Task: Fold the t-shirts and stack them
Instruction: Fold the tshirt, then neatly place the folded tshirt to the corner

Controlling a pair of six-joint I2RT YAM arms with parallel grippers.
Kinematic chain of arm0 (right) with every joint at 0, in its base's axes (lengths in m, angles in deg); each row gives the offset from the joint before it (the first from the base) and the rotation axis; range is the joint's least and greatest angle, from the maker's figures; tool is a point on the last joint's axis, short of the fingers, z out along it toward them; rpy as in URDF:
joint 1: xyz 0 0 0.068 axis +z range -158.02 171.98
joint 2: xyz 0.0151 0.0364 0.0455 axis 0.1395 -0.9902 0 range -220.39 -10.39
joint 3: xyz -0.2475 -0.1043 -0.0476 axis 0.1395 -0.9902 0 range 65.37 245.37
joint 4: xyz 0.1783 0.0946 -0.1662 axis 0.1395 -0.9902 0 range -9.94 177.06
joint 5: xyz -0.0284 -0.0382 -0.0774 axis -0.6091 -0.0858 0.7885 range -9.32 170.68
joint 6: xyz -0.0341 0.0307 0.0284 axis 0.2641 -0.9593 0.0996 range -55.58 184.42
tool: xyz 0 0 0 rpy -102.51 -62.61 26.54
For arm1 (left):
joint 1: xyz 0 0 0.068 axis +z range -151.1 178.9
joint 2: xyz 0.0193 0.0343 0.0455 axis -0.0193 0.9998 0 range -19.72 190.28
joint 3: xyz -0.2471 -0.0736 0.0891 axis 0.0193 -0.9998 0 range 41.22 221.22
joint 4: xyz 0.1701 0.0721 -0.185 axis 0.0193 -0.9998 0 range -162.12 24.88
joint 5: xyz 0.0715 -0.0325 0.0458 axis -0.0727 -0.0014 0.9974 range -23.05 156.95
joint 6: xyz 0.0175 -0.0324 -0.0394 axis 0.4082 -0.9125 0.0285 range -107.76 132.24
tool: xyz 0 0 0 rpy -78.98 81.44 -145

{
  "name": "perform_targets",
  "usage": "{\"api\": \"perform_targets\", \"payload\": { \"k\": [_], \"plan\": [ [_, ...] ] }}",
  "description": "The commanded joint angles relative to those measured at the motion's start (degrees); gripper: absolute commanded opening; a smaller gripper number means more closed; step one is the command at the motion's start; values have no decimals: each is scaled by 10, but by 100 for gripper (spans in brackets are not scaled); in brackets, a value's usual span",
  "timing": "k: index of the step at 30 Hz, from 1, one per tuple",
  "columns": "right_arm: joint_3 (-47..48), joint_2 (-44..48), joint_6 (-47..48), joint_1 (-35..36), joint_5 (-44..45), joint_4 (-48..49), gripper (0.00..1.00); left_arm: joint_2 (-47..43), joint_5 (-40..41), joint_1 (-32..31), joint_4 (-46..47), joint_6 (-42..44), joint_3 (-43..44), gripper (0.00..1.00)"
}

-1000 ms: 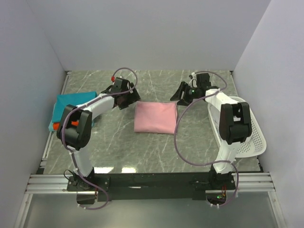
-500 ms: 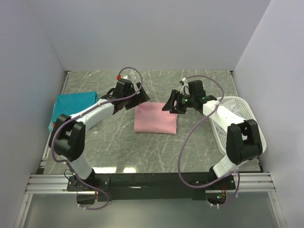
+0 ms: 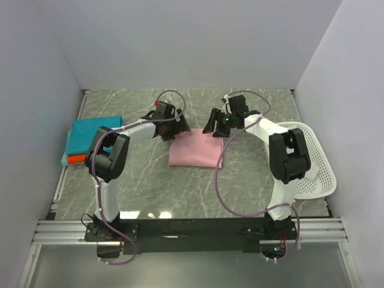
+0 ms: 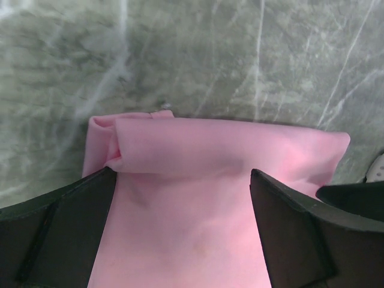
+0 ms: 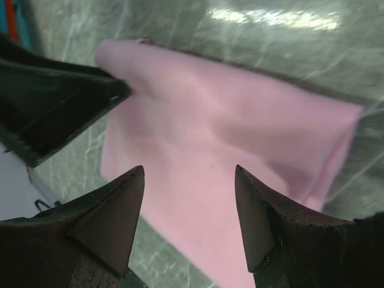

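Observation:
The robot needs to pull its left gripper back next and lower it astride the pink t-shirt's edge [image 3: 171, 150] facing the teal shirt, because bare table lies beside that edge.
A folded light pink t-shirt [image 3: 196, 150] lies in the middle of the table; it fills the left wrist view [image 4: 204, 198] and the right wrist view [image 5: 240, 156]. My left gripper [image 3: 179, 128] is open over its far left corner. My right gripper [image 3: 213, 127] is open over its far right corner. Neither holds cloth. A folded teal t-shirt [image 3: 90, 133] lies at the left on an orange-red one [image 3: 76, 159], of which only an edge shows. A bit of white cloth shows in the basket.
A white perforated basket [image 3: 312, 162] stands at the right edge of the table. Grey walls close in the left, back and right. The marble tabletop [image 3: 180, 192] lies bare in front of the pink shirt.
Both grippers have moved inward to the far edge of the pink shirt, the left from the left, the right from the right. The shirts have not moved.

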Motion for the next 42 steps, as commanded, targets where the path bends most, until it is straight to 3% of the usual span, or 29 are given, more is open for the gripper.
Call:
{"api": "perform_targets", "payload": {
  "k": [1,11,17,22,29,36,42],
  "plan": [
    [27,-29,7,-19,27,-5,69,7,-5,18,9,2,16,99],
    [35,-108,1,-25,35,12,68,5,-19,21,26,-4,-17,100],
    [41,-49,22,-24,58,-17,68,-58,16,20,-4,-4,-15,99],
    [26,93,43,-19,85,-47,70,-152,63,17,-34,3,-48,99],
    [-157,313,17,-4,152,-24,77,-257,99,12,-46,14,-150,99],
    [-320,554,-56,-3,218,-11,87,-232,74,12,-38,27,-191,99],
    [-366,659,-60,-4,257,-76,89,-178,63,11,-34,30,-176,100]
  ]
}}
